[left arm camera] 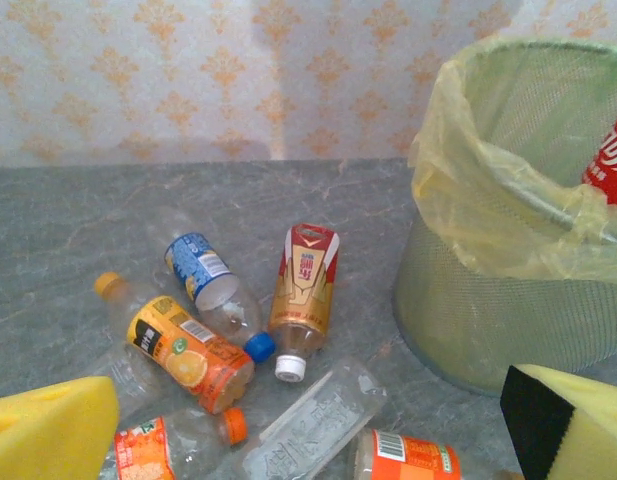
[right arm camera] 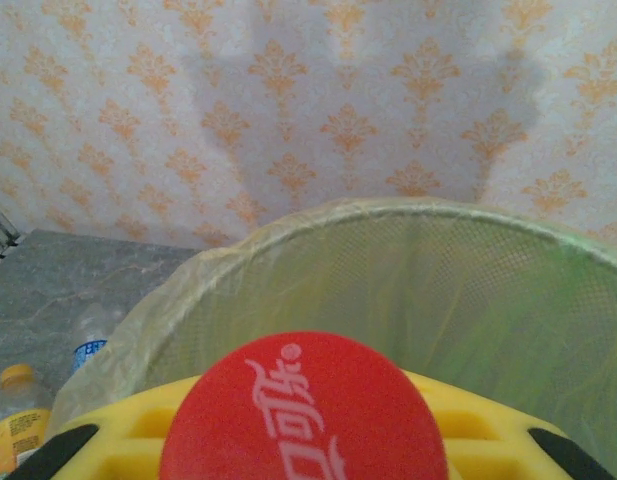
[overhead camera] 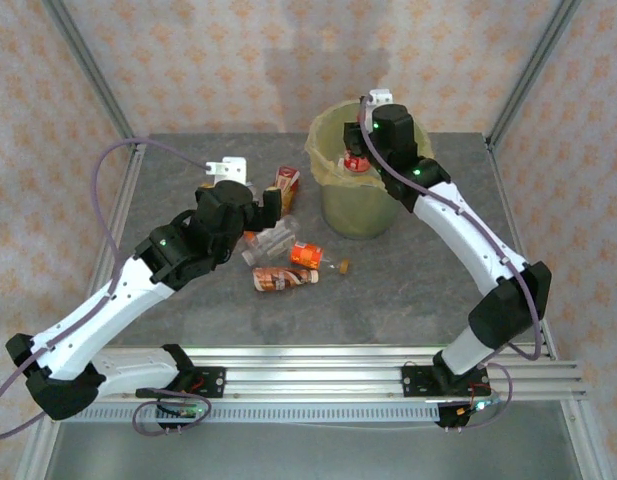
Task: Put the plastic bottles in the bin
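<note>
My right gripper is holding the red-labelled bottle [right arm camera: 303, 410] within the circle of the bin's rim, so next I will lower it into the bin's bag-lined opening [right arm camera: 388, 290] and release it inside.
Several plastic bottles lie on the grey table left of the bin [overhead camera: 354, 208]: a gold-and-red one [left arm camera: 303, 285], a blue-labelled one [left arm camera: 201, 272], an orange one [left arm camera: 184, 352] and a flat clear one [left arm camera: 313, 425]. My left gripper [overhead camera: 273, 212] hangs open high above this pile, its yellow pads [left arm camera: 48, 430] wide apart with nothing between them. My right gripper [overhead camera: 360, 150] sits over the bin's mouth, shut on a red-labelled bottle [right arm camera: 303, 410]. That red bottle [left arm camera: 612, 158] also shows above the bin's bag-lined rim [left arm camera: 508, 190].
Two more orange-labelled bottles [overhead camera: 306, 255] [overhead camera: 282, 279] lie nearer the front, in the middle of the table. Patterned walls and metal frame posts close in the back and sides. The bin's mesh wall [left arm camera: 488, 320] stands close to the right of the pile.
</note>
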{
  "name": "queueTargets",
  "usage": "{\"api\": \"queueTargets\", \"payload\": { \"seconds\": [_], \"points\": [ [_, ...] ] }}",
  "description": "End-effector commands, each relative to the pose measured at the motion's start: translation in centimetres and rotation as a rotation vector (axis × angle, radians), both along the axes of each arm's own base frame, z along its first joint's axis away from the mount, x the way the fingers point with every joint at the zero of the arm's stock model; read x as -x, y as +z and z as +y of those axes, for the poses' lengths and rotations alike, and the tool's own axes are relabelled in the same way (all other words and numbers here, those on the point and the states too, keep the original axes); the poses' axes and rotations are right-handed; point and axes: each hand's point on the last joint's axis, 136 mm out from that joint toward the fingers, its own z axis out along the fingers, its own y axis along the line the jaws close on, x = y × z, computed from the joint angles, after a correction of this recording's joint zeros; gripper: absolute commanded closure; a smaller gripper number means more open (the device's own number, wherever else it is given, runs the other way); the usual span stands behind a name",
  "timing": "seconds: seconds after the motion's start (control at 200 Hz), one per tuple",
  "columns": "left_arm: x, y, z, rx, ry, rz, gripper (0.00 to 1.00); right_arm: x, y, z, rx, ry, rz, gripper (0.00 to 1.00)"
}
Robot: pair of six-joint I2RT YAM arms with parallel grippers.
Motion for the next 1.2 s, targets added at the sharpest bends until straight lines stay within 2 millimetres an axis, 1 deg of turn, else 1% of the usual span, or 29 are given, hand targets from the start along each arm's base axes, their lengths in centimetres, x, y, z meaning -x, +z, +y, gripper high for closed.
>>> {"api": "queueTargets", "payload": {
  "seconds": [0.0, 0.13, 0.29, 0.35, 0.525, 0.741, 0.921, 1.041, 1.196],
  "points": [
    [0.1, -0.8, 0.4, -0.001, 0.016, 0.028, 0.00, 0.6, 1.4, -0.9, -0.084, -0.018, -0.035, 0.99],
    [0.0, -1.0, 0.3, -0.003, 0.015, 0.034, 0.00, 0.2, -0.8, -1.3, -0.119, -0.023, 0.020, 0.99],
    [-0.1, -1.3, 0.0, -0.002, 0.006, 0.047, 0.00, -0.6, -3.4, -1.4, -0.093, -0.039, 0.076, 0.98],
    [-0.2, -1.4, -0.1, -0.001, 0.005, 0.051, 0.00, -0.8, -4.1, -1.4, -0.080, -0.040, 0.086, 0.98],
    [-0.3, -1.5, 0.1, -0.006, 0.017, 0.051, 0.00, -0.8, -5.8, -1.0, -0.058, -0.015, 0.093, 0.97],
    [-0.5, -1.7, 0.0, -0.010, 0.020, 0.055, 0.00, -0.6, -7.9, -1.2, -0.022, -0.007, 0.093, 0.94],
    [-0.7, -1.8, -0.1, -0.013, 0.023, 0.058, 0.00, -0.3, -8.9, -0.2, 0.046, 0.031, 0.076, 0.93],
    [-0.8, -1.9, -0.1, -0.014, 0.028, 0.058, 0.00, -0.6, -9.5, 0.0, 0.049, 0.028, 0.081, 0.91],
    [-0.9, -2.1, 0.0, -0.013, 0.033, 0.065, 0.00, -0.9, -11.2, 0.5, 0.040, 0.039, 0.121, 0.90]
  ]
}}
